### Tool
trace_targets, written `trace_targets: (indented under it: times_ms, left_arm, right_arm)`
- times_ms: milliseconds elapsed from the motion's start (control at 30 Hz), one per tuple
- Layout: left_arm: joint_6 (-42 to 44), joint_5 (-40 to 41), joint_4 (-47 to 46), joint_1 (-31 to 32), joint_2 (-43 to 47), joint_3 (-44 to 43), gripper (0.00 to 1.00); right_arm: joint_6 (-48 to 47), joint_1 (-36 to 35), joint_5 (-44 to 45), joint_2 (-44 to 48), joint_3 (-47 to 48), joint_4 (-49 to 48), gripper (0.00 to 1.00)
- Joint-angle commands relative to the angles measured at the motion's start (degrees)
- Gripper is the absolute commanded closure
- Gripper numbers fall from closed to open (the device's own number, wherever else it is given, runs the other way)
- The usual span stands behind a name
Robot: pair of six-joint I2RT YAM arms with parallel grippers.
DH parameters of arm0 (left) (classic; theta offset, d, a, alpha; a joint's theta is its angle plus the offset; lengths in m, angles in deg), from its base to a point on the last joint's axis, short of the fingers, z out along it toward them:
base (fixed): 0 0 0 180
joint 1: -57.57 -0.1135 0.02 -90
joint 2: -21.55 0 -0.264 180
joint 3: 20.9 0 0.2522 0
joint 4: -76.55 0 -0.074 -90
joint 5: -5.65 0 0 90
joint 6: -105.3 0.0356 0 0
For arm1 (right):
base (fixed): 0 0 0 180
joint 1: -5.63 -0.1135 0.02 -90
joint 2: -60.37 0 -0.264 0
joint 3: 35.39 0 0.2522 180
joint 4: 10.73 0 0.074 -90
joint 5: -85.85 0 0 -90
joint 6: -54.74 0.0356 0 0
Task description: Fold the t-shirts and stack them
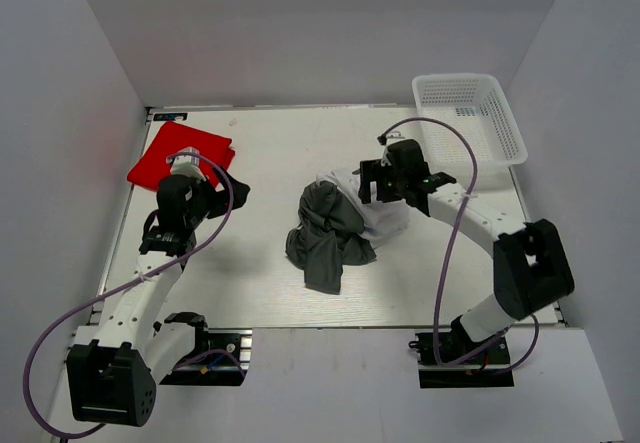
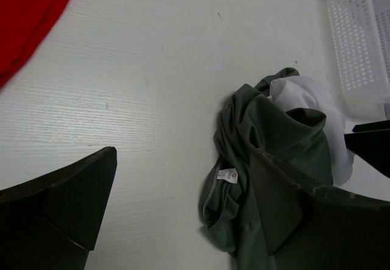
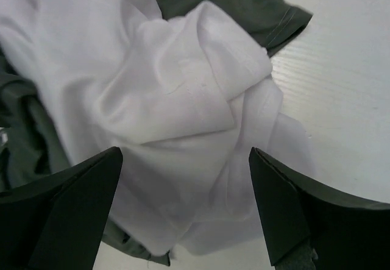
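Note:
My right gripper should lower its open fingers onto the white t-shirt's raised middle fold (image 1: 375,209) (image 3: 190,131) below it and close, as white lies over the grey.
A folded bright red t-shirt (image 1: 180,155) (image 2: 27,14) lies at the far left of the table. In the middle, a crumpled dark grey t-shirt (image 1: 328,238) (image 2: 268,160) (image 3: 244,2) lies bunched with a white t-shirt (image 1: 378,215) (image 2: 311,99) (image 3: 177,99), the white one on its right side. My right gripper (image 1: 372,185) (image 3: 186,154) hovers open just over the white cloth, nothing between its fingers. My left gripper (image 1: 225,193) (image 2: 183,160) stands open beside the red shirt, facing the heap, holding nothing.
A white mesh basket (image 1: 468,118) (image 2: 362,38) stands at the far right corner. Bare table (image 1: 270,143) lies between the red shirt and the heap. White walls close in the table on three sides.

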Motion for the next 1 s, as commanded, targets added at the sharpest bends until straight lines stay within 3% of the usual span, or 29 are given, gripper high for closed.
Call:
trace_targets:
  times_ms: [0,67,167,200,233,300,700,767,967]
  left_arm:
    - [0.61,-0.29,-0.82,-0.31,0.36,0.08,0.00]
    - [0.61,0.94,-0.29,-0.31,0.36,0.08,0.00]
    - [0.61,1.73,-0.28,-0.31,1.58,0.08,0.00]
    - [0.61,1.73,-0.28,-0.31,2.20,0.08,0.00]
    - [0.61,1.73,0.24,-0.31,2.21,0.08,0.00]
    - [0.61,1.73,0.24,-0.31,2.73,0.61,0.00]
    - [0.61,2.26,0.24,-0.31,4.40,0.61,0.00]
    - [0.61,2.26,0.85,-0.31,4.40,0.61,0.00]
    - [0.61,4.28,2.26,-0.31,4.40,0.61,0.00]
  right_arm:
    - [1.73,0.02,-2.43,-5.33,0.91,1.05,0.10]
    - [3.04,0.02,-5.76,-7.88,0.74,0.97,0.12]
    - [4.98,0.11,-5.17,-10.79,0.65,1.58,0.26]
    - [5.50,0.02,-3.94,-10.97,1.70,3.15,0.60]
    - [6.03,0.02,-3.32,-10.80,2.14,3.77,0.79]
    - [6.30,0.11,0.36,-8.26,2.76,3.96,0.98]
    - [0.94,0.19,13.62,12.83,11.55,4.67,1.00]
    - [-0.20,0.46,21.24,14.51,14.17,3.61,1.00]
    - [-7.58,3.53,30.60,13.30,23.05,-3.60,1.00]
